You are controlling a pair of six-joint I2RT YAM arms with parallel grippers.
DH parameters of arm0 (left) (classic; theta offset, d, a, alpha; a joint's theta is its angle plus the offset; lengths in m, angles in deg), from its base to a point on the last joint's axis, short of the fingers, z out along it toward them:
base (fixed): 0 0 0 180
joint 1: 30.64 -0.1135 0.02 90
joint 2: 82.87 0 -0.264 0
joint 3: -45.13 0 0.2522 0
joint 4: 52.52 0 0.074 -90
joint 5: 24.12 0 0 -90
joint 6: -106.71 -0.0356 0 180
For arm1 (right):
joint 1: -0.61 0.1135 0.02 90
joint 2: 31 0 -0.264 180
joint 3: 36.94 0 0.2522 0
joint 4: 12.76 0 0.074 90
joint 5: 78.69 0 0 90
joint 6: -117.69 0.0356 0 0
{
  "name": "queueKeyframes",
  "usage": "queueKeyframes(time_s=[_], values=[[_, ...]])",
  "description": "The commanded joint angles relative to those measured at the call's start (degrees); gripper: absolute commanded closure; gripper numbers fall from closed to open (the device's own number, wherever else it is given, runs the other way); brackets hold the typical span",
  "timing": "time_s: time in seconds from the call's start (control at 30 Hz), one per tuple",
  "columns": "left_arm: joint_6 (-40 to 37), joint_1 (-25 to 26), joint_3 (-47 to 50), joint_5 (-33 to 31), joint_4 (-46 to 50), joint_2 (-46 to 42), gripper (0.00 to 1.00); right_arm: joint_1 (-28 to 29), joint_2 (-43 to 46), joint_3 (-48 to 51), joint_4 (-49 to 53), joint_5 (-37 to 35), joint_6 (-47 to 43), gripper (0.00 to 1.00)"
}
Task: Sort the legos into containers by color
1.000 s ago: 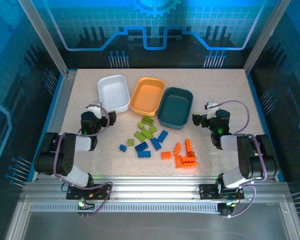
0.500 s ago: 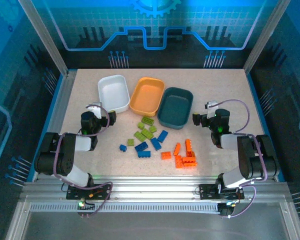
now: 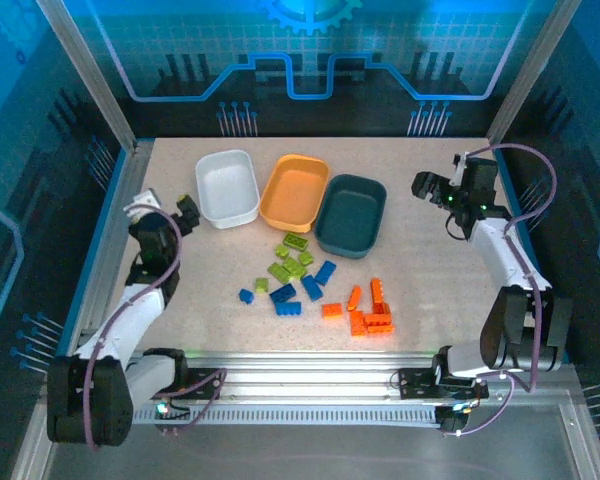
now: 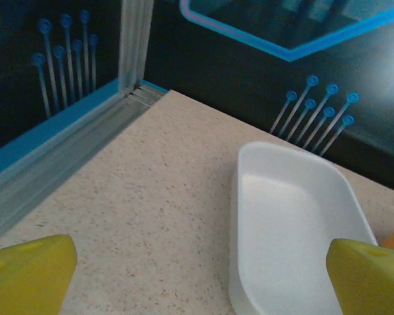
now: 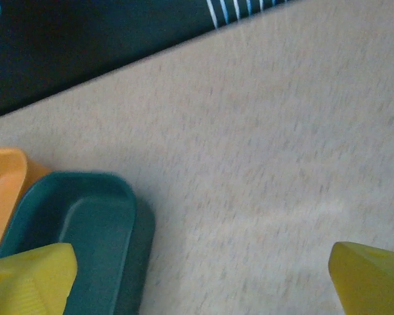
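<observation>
I will next move my right gripper back and down onto the far end of the outermost orange lego.
Three trays stand in a row at the back: white (image 3: 227, 187), light orange (image 3: 295, 192) and dark teal (image 3: 351, 214). The loose legos lie in front of them: lime green ones (image 3: 290, 258), blue ones (image 3: 300, 287) and orange ones (image 3: 368, 308). My left gripper (image 3: 183, 212) hangs open just left of the white tray (image 4: 295, 223), nothing between its yellow fingertips (image 4: 26, 272). Right of the teal tray (image 5: 72, 243), my right gripper (image 3: 425, 185) is open over bare table; the orange tray's corner (image 5: 0, 190) shows beyond.
Metal frame posts and a blue rail (image 3: 115, 200) border the speckled table (image 3: 430, 270) on both sides, with a dark patterned wall behind. Bare table lies left of the white tray, right of the teal tray and along the front edge.
Both arms have unfolded from their tucked pose. The left gripper swung out to the left beside the white tray; the right gripper moved back and to the right. The legos have not moved.
</observation>
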Motion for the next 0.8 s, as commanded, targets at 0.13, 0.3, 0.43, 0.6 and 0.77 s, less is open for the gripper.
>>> queueKeyframes(time_s=[0.13, 0.3, 0.43, 0.6, 0.77], values=[[9.53, -0.25, -19.61, 7.26, 42.04, 5.0, 0.01, 3.53, -6.07, -10.25, 33.55, 4.28, 1.25, 0.0], [14.51, 2.92, -24.98, 14.21, 50.06, 6.52, 0.01, 8.94, -2.72, -8.08, 40.63, 4.31, 0.28, 0.05], [12.97, 9.55, -27.37, 16.12, 51.25, 7.74, 0.01, 15.85, -0.66, -4.9, 44.44, 0.89, 0.1, 0.11], [11.59, 16.33, -27.84, 17.26, 51.42, 8.55, 0.01, 22.06, 1.31, 1.83, 43.1, 0.41, 1.97, 0.23], [13.62, 19.22, -25.33, 18.65, 51.57, 8.1, 0.01, 25.56, 0.25, 6.8, 38.95, 0.99, 4.11, 0.35]])
